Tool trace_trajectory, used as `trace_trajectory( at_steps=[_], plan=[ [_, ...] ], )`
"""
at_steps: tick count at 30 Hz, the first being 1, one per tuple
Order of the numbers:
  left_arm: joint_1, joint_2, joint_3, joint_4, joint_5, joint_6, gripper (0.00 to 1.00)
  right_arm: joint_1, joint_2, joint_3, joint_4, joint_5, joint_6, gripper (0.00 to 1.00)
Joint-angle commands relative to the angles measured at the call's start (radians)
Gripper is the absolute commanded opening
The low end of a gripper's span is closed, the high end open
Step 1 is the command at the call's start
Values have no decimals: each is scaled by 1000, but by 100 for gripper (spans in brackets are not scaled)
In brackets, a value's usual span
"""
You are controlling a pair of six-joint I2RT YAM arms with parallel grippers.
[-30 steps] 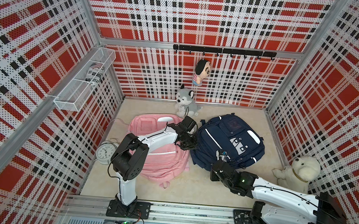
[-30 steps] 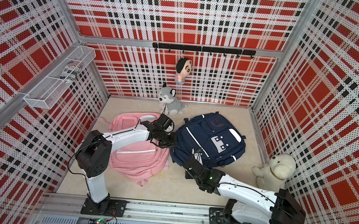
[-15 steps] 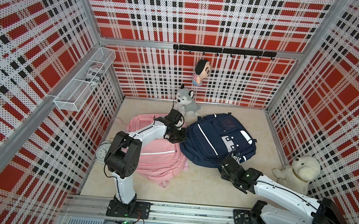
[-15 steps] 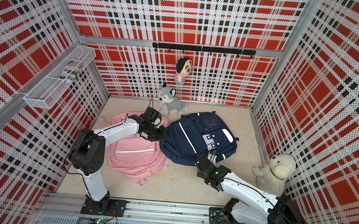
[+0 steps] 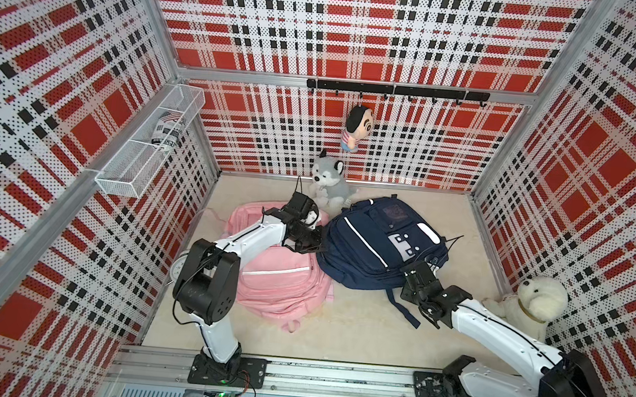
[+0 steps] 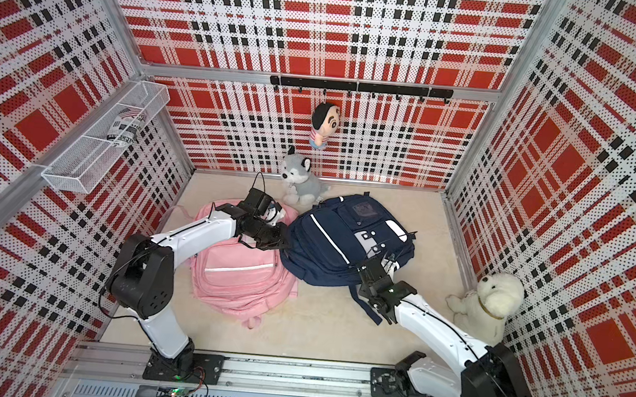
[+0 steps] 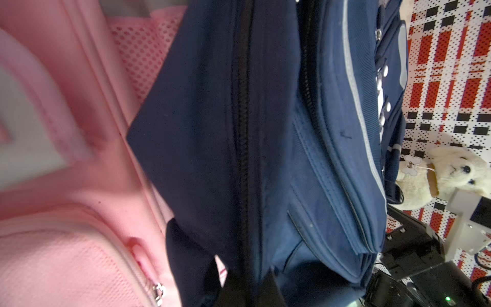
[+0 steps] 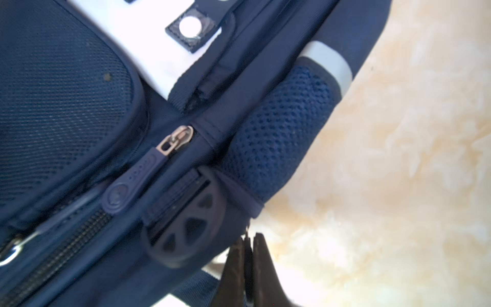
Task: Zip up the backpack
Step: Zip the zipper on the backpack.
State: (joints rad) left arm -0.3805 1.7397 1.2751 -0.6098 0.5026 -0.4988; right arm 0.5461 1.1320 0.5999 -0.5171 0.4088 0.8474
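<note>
Next, my right gripper moves outward and only then releases the thin dark tab, since the navy backpack (image 8: 283, 127) still has to be shifted outward by it.
A navy backpack (image 5: 367, 251) (image 6: 328, 247) lies flat at mid floor, its edge over a pink backpack (image 5: 277, 282). My left gripper (image 5: 318, 244) (image 6: 283, 243) is shut on the navy fabric at the bag's left edge. In the left wrist view its jaws (image 7: 247, 289) pinch the cloth beside a closed zip track (image 7: 243, 133). My right gripper (image 5: 416, 269) (image 6: 371, 269) sits at the bag's near right corner. It is shut (image 8: 248, 247) on a thin dark tab hanging from the bag's edge. A navy zipper pull (image 8: 138, 175) is attached to the bag's zip nearby.
A grey husky plush (image 5: 327, 182) sits just behind the bags. A white dog plush (image 5: 535, 301) leans at the right wall. A doll (image 5: 356, 128) hangs from the hook rail (image 5: 396, 90). A wire basket (image 5: 148, 141) juts from the left wall.
The navy backpack has slid left and turned, pulled by my left gripper. My right gripper has moved right and farther back along the bag's near edge.
</note>
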Motion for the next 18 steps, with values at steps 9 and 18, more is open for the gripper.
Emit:
trace_trajectory(
  at_steps=[9,18],
  plan=[
    [86,-90,-39,65,3,58,0,-227,-1,16,101,79,-208,0],
    [185,-146,-88,130,212,54,0,-314,100,50,229,-39,-473,0]
  ],
)
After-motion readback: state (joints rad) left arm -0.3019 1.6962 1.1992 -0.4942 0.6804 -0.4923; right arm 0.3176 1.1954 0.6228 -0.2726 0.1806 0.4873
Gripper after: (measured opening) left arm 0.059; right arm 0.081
